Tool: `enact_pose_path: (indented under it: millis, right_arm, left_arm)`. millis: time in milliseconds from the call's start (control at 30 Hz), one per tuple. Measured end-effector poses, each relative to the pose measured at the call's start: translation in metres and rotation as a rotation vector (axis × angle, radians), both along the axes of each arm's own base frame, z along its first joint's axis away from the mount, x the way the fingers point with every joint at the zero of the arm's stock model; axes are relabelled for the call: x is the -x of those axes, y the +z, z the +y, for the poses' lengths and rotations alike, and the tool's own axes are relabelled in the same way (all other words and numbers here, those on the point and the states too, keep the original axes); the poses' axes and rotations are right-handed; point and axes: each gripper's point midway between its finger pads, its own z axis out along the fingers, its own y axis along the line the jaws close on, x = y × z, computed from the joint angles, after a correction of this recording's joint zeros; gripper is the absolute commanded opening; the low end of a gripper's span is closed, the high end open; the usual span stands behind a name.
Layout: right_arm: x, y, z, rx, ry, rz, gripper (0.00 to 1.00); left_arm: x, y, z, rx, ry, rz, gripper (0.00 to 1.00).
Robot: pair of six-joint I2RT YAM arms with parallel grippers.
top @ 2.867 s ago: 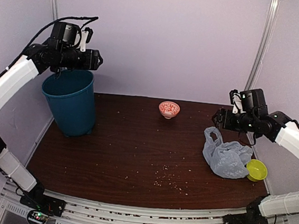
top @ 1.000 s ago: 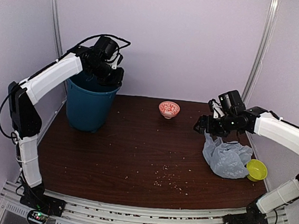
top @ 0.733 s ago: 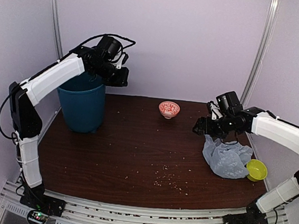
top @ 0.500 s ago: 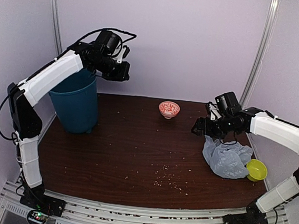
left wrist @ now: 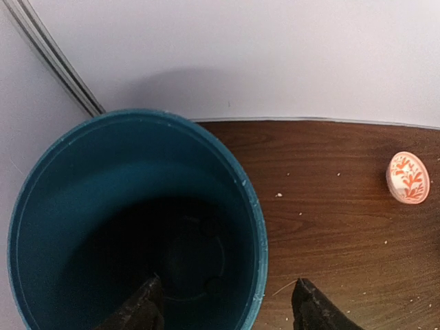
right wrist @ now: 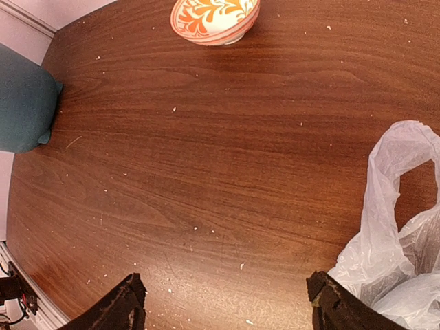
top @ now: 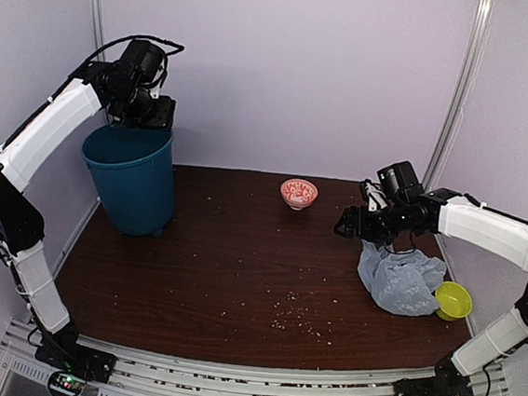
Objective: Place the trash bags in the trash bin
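The bin's rim facing the red-patterned bowl point(left wrist: 258, 289) is right under my left gripper's open fingers. My left gripper moves down next and closes on that part of the bin's rim.
The teal-blue trash bin point(top: 130, 180) stands upright at the table's back left; its inside looks dark and empty in the left wrist view point(left wrist: 130, 227). My left gripper point(top: 152, 112) hovers open just above its rim, one finger over the inside, one outside point(left wrist: 223, 313). The translucent grey-blue trash bag point(top: 399, 277) lies crumpled on the table at the right, a loop handle up point(right wrist: 395, 220). My right gripper point(top: 347, 227) is open and empty above bare table just left of the bag point(right wrist: 223, 309).
A small red-patterned bowl point(top: 298, 192) sits at the back centre, also in the right wrist view point(right wrist: 214, 19). A lime-green bowl point(top: 451, 300) sits right of the bag near the right wall. Crumbs are scattered over the brown table point(top: 257, 272).
My left gripper swung from right of the bin back to the left, now over the bin's rim. The bin shifted slightly left. My right gripper crept a little left and down beside the bag.
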Motion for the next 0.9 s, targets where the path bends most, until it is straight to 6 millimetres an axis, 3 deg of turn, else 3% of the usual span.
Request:
enact_pose_path:
  millis: [67, 300, 567, 733, 900]
  right_arm:
    - [-0.003, 0.004, 0.003, -0.008, 0.004, -0.005, 0.83]
    - [-0.004, -0.007, 0.011, -0.028, 0.011, 0.037, 0.82]
    - [-0.004, -0.009, 0.015, -0.028, 0.019, 0.045, 0.83]
    - [-0.004, -0.009, 0.015, -0.030, 0.016, 0.047, 0.83]
    - [-0.003, -0.010, 0.015, -0.035, 0.011, 0.053, 0.82]
  left_arm:
    - [-0.002, -0.015, 0.009, -0.030, 0.026, 0.037, 0.63]
    - [-0.010, -0.055, 0.003, -0.076, 0.008, 0.130, 0.53]
    - [-0.023, -0.084, -0.015, -0.058, -0.044, 0.193, 0.23]
    - [-0.030, -0.091, -0.035, 0.003, -0.112, 0.204, 0.01]
    - [-0.026, -0.081, -0.066, 0.044, -0.225, 0.177, 0.00]
